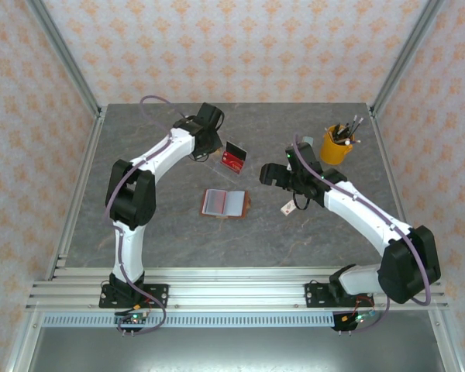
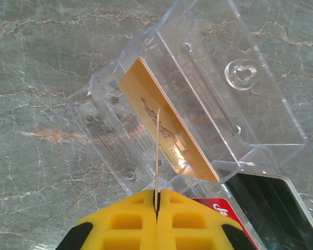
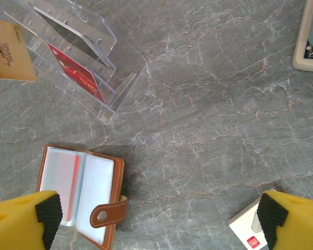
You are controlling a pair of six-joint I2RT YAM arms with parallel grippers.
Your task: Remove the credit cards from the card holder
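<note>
The left gripper will turn to line up with the tray's slots, move beside the standing tan card and let go of the card it holds, because it still points across the slots.
The card holder (image 1: 225, 203) lies open on the grey table, brown leather with pale pockets (image 3: 81, 190); a red card (image 3: 69, 182) shows in its left pocket. My left gripper (image 2: 156, 197) is shut on a tan credit card (image 2: 157, 156), seen edge-on above the clear acrylic tray (image 2: 240, 104). From the right wrist the same tan card (image 3: 8, 49) hangs at the tray's left end. A red card (image 3: 78, 78) and a black card (image 3: 68, 34) stand in the tray's slots. My right gripper (image 3: 156, 219) is open over bare table, to the right of the holder.
A small white box (image 3: 248, 229) lies by my right finger (image 3: 292, 219). A yellow cup of pens (image 1: 337, 145) stands at the back right. A beige object (image 3: 310, 36) sits at the right wrist view's upper right edge. Metal frame posts border the table.
</note>
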